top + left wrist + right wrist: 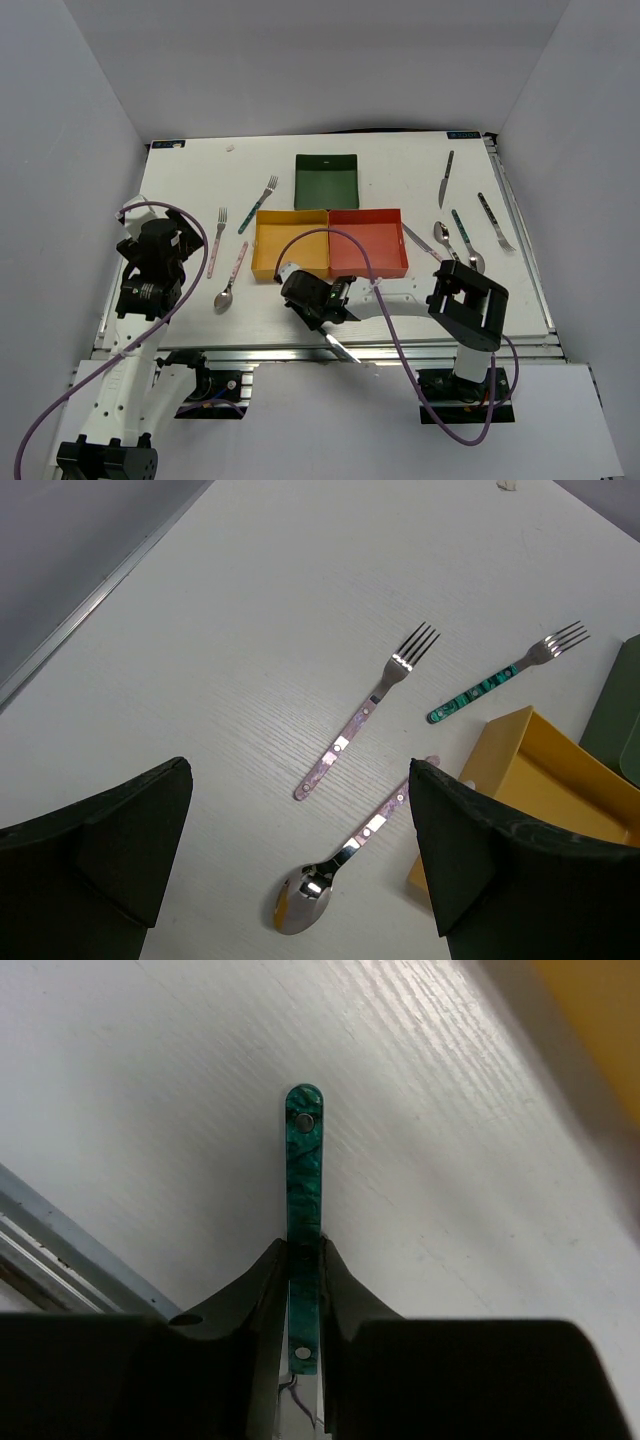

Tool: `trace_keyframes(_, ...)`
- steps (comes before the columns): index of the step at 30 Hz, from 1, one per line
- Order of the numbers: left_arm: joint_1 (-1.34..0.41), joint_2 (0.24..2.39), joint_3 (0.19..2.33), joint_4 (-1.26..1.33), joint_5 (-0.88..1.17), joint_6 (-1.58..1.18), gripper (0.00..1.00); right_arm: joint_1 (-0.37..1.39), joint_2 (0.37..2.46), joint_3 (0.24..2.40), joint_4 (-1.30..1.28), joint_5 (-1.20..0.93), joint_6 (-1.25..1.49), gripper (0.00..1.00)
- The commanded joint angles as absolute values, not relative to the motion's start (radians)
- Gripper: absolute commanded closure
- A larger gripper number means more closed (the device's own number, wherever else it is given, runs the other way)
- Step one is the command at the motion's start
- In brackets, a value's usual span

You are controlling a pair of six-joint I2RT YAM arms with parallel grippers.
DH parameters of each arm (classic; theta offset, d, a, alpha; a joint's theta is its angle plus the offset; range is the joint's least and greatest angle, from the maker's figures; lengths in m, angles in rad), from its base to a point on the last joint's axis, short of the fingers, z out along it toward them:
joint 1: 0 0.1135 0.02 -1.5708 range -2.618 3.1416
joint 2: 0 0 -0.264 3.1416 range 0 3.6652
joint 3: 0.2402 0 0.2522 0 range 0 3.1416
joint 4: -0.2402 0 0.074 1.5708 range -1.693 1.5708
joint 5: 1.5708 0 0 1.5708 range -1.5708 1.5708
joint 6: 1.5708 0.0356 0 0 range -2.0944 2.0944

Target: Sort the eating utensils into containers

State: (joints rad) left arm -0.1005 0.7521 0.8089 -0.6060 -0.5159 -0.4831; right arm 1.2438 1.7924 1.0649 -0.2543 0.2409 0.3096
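Observation:
I will lift my right gripper, move it outward over the yellow-orange tray (262,245) and let the knife drop inside from above, because the yellow-orange tray's near side blocks a level path.
My right gripper (304,1252) is shut on the teal handle (304,1160) of a knife, just above the white table. In the top view this gripper (296,287) is in front of the yellow-orange tray (262,245), with the knife's blade (341,350) sticking out toward the table's near edge. The red tray (367,262) adjoins the yellow one, and the dark green tray (327,182) stands behind them. My left gripper (298,764) is open and empty above a pink-handled spoon (345,855), a pink-handled fork (365,715) and a teal-handled fork (500,677).
Right of the red tray lie several more utensils: a dark knife (446,178), a fork (495,222), a teal-handled piece (460,228) and two spoons (470,256). The table's near metal edge (40,1250) is close to my right gripper. White walls enclose the table.

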Motion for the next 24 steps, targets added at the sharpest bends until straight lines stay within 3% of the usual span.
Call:
trace_keyframes(1,-0.103,0.75,0.839,-0.604,-0.514,-0.48,0.02,1.247,1.801,1.054,-0.212,0.186,0.305,0.81)
trace_keyframes(4,-0.101,0.753,0.839,-0.603,-0.514,-0.48,0.02,1.246,1.796,1.063,-0.218,0.184,0.296,0.87)
trace_keyframes(7,-0.103,0.753,0.841,-0.604,-0.515,-0.48,0.02,1.247,1.776,1.075,-0.204,0.167,0.278,1.0)
trace_keyframes(16,-0.103,0.747,0.841,-0.603,-0.518,-0.482,0.02,1.259,1.562,1.071,-0.029,0.15,0.157,1.0)
trace_keyframes(24,-0.103,0.733,0.839,-0.604,-0.528,-0.485,0.02,1.224,1.545,1.241,-0.057,0.175,0.1,1.0)
